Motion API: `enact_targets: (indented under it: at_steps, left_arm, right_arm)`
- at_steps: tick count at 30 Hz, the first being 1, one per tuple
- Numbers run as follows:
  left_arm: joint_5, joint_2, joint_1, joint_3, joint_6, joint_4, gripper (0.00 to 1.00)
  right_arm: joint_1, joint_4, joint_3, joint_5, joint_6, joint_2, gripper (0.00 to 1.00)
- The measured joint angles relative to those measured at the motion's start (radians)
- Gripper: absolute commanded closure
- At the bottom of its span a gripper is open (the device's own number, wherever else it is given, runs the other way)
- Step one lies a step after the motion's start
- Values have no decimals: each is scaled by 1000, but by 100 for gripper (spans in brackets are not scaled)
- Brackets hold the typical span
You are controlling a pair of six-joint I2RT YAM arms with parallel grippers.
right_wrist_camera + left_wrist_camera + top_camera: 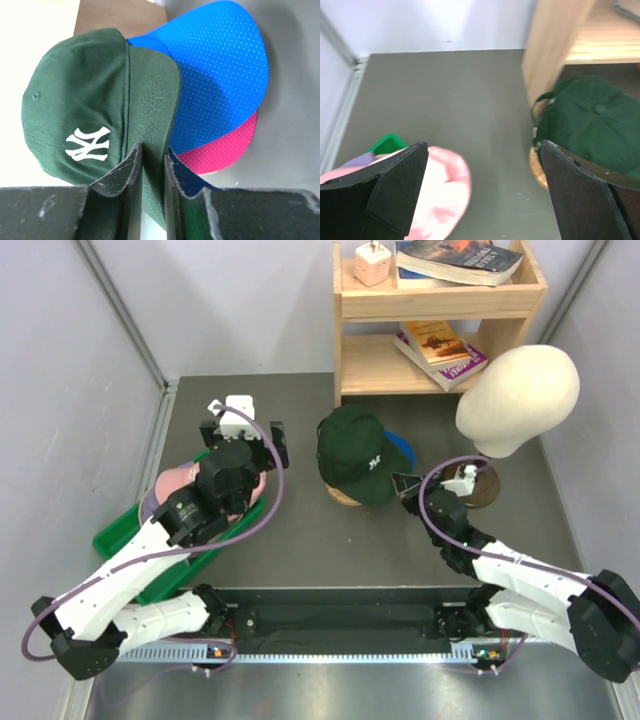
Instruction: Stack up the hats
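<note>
The left gripper should go down and tip onto the pale pink cap's rounded edge (259, 488) (459, 186) that faces the stand, because the empty table there leaves room.
A dark green cap (355, 452) with a white logo sits on top of a pile on a round wooden stand (345, 496). Under it show a blue brim (220, 75) and a bright pink brim (225, 147). My right gripper (152, 152) is shut on the green cap's brim (152, 100), reaching in from the pile's right (408, 485). My left gripper (244, 437) hangs open above a pale pink cap (442, 190), nothing between its fingers. The pink cap lies over a lavender one (355, 161) in a green tray (120, 535).
A cream mannequin head (520, 395) stands right of the pile, just behind my right arm. A wooden shelf (440, 315) with books stands at the back. Grey walls close in the table on the left and right.
</note>
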Motion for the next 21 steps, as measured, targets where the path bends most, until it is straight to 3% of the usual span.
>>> enact_targets:
  at_steps: [8,11,15,16,18,21]
  left_arm:
    - [-116,-136,27,-104,-32,-84,1]
    - [-132,-172,35,-136,-50,-105,1]
    - [-118,-170,38,-157,-55,-126,1]
    - [-111,-158,38,-157,-55,-128,1]
    - [-95,-123,39,-157,-55,-132,1]
    - [-64,-51,39,-157,-54,-136,1]
  right_arm:
    - [145,19,33,92,57,73,100]
    - [174,19,40,113,66,82,93]
    - [184,3,39,130,60,61,54]
    - [186,-19,38,127,48,48,37]
    - [195,-64,27,124,28,21,23]
    - [204,-144,6,128,-10,-46,10]
